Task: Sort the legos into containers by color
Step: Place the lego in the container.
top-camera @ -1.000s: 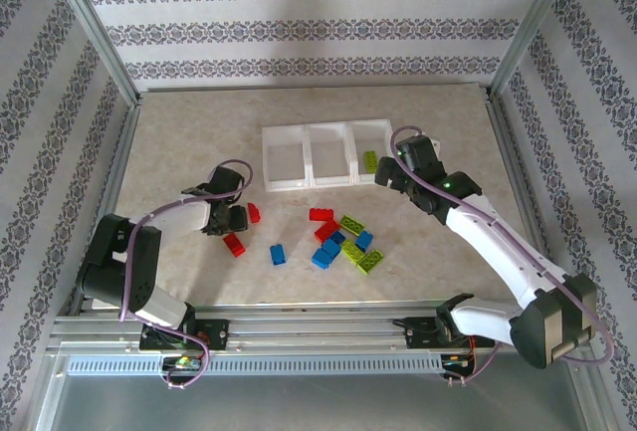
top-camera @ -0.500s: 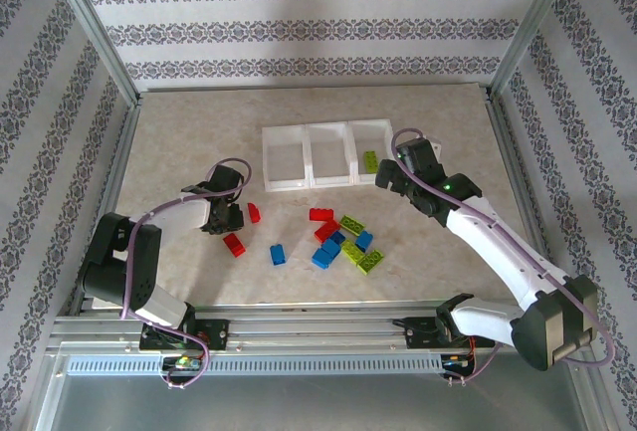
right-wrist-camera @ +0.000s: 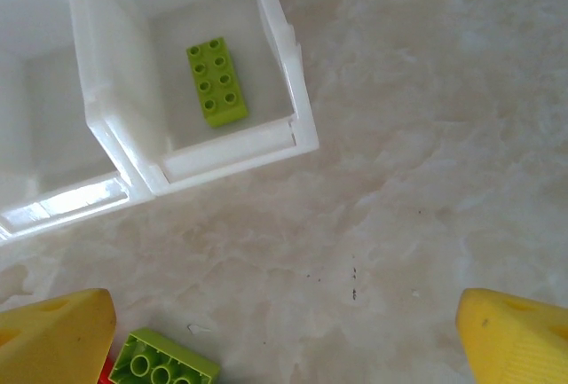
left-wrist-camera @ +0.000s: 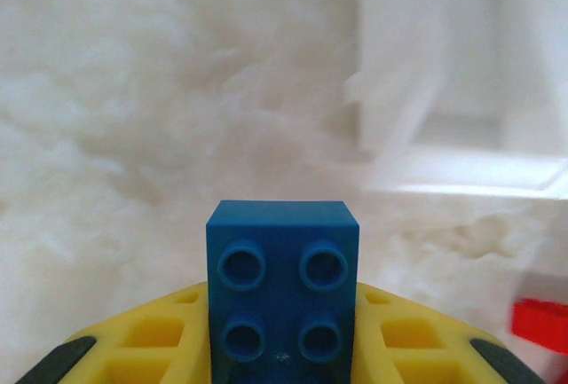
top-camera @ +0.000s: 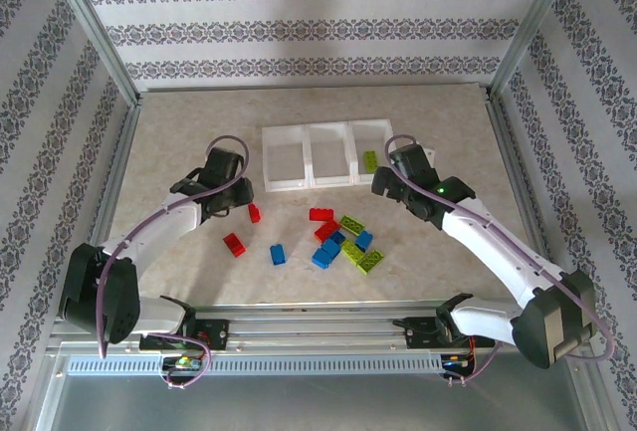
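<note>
The green lego is in another bin, so the left gripper will next move outward and across over the empty bin closest to it and let go of the blue lego there.
My left gripper [left-wrist-camera: 284,353] is shut on a blue lego [left-wrist-camera: 284,282], its studs facing the camera between the yellow fingers [left-wrist-camera: 133,344]. Seen from above, the left gripper [top-camera: 237,198] hovers just left of the containers [top-camera: 326,184], three joined white bins. The right bin [right-wrist-camera: 222,155] holds one lime green lego [right-wrist-camera: 216,81]. My right gripper [right-wrist-camera: 286,340] is open over bare table in front of that bin, also seen from above as the right gripper [top-camera: 383,185]. Another green lego [right-wrist-camera: 164,364] lies by its left finger. Loose legos [top-camera: 343,240] in red, blue and green sit mid-table.
Two red legos [top-camera: 254,213] [top-camera: 234,244] and a blue one [top-camera: 278,254] lie apart on the left of the pile. A red lego [left-wrist-camera: 541,324] shows low right in the left wrist view. Metal frame posts and patterned walls close in the table.
My left arm has stretched out, and its gripper has gone up and toward the back, nearer the left bin. The right gripper has slid slightly left and nearer.
</note>
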Robot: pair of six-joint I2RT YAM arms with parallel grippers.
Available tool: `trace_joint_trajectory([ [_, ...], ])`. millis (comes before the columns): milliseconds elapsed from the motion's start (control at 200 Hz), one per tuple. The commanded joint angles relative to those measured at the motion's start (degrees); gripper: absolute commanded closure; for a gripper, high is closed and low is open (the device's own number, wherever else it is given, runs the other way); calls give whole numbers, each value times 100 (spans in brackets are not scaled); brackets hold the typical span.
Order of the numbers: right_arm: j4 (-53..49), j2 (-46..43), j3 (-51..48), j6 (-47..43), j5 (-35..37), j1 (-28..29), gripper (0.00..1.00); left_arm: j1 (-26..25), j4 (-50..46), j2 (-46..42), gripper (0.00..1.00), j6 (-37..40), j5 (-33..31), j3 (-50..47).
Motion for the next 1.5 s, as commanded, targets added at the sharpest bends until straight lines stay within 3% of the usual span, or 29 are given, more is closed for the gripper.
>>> trace_joint_trajectory([
  [0,-52,81,-95,169,140,58,2,-256,373,223,81,-352,-212,374],
  [235,4,126,-293,321,153,152,2,-617,630,1279,81,-316,-543,1292],
  [540,-69,-74,-746,594,102,259,2,-670,416,2441,81,-16,-749,2385],
  [924,-534,-611,-1482,1452,-62,752,2,-751,301,3101,79,103,-822,2932],
  [1084,-657,-795,-1726,1826,-214,1039,2,-750,230,3214,74,121,-939,2977],
  [1494,-732,-953,-2064,2527,-301,1846,3,-750,178,3021,47,119,-901,2950],
])
